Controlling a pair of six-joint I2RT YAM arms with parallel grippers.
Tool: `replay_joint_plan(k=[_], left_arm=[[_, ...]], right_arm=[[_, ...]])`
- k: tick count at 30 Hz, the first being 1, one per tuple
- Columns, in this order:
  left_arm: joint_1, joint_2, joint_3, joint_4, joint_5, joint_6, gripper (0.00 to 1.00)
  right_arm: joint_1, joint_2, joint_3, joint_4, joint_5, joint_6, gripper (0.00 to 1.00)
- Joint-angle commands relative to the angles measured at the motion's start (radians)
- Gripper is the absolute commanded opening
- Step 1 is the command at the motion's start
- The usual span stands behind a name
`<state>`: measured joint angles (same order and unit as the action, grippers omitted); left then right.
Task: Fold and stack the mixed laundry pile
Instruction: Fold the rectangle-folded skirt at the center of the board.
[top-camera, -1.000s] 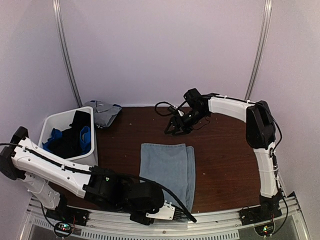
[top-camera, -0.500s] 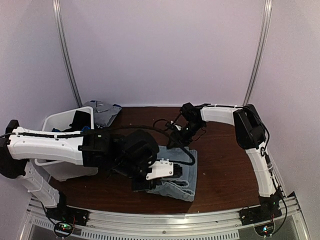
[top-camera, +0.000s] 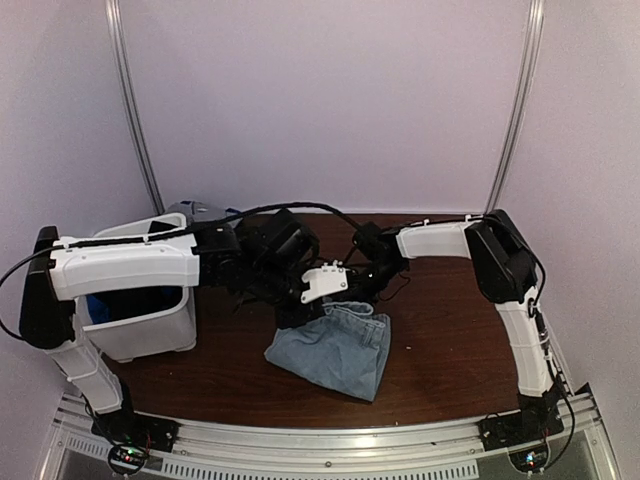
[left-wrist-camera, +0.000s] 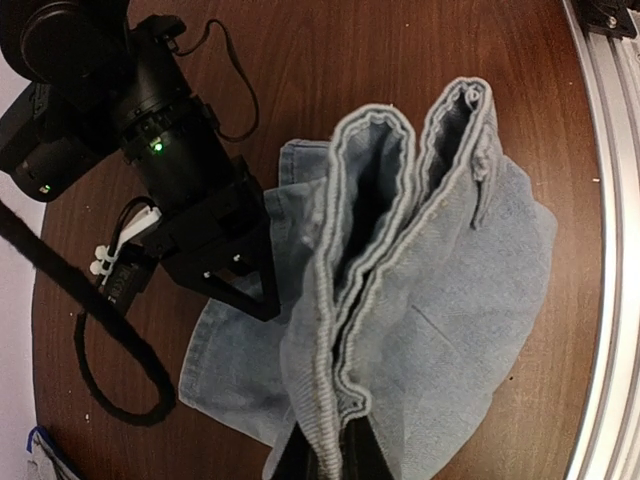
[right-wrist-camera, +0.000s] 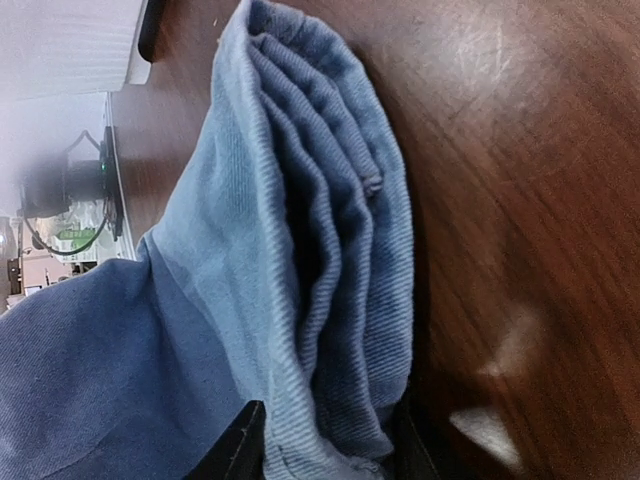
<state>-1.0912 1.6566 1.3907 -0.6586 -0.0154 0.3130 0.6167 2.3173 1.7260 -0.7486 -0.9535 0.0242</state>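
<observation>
The flat part of the denim piece (top-camera: 335, 345) (left-wrist-camera: 432, 365) is below my left gripper, which should next lower the raised waistband toward it and let go of the thick fold there.
A faded light-blue denim piece (top-camera: 335, 345) lies bunched at the middle of the table, its far edge lifted. My left gripper (top-camera: 298, 312) is shut on a thick fold of its waistband, which fills the gap between the jaws (left-wrist-camera: 335, 458) in the left wrist view. My right gripper (top-camera: 362, 290) meets the same denim piece (right-wrist-camera: 300, 250) at its far edge, with several stacked folds pinched between the jaws (right-wrist-camera: 325, 455). A pale grey-blue piece (top-camera: 200, 212) lies behind the bin. The rest of the laundry pile is mostly hidden by my left arm.
A white plastic bin (top-camera: 140, 325) stands at the left of the brown table (top-camera: 450, 330), under my left arm. A sliver of royal-blue fabric (top-camera: 96, 303) shows inside it. The metal rail (top-camera: 330, 440) runs along the near edge.
My left gripper has swept from the near edge up to the table's middle, dragging the flat denim into a bunch. My right gripper came down to the denim's far edge and closed on it.
</observation>
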Motion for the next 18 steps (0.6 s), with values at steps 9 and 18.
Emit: replay_joint_plan(k=[9,18], left_arm=[[0.061,0.107,0.049,0.135,-0.024,0.108,0.03],[0.105,0.163,0.067,0.184,-0.058,0.101,0.24]], right_arm=[[-0.017,-0.07,0.019,-0.005,0.014,0.045,0.54],[-0.157,-0.229,0.03,0.075,0.126,0.219,0.66]])
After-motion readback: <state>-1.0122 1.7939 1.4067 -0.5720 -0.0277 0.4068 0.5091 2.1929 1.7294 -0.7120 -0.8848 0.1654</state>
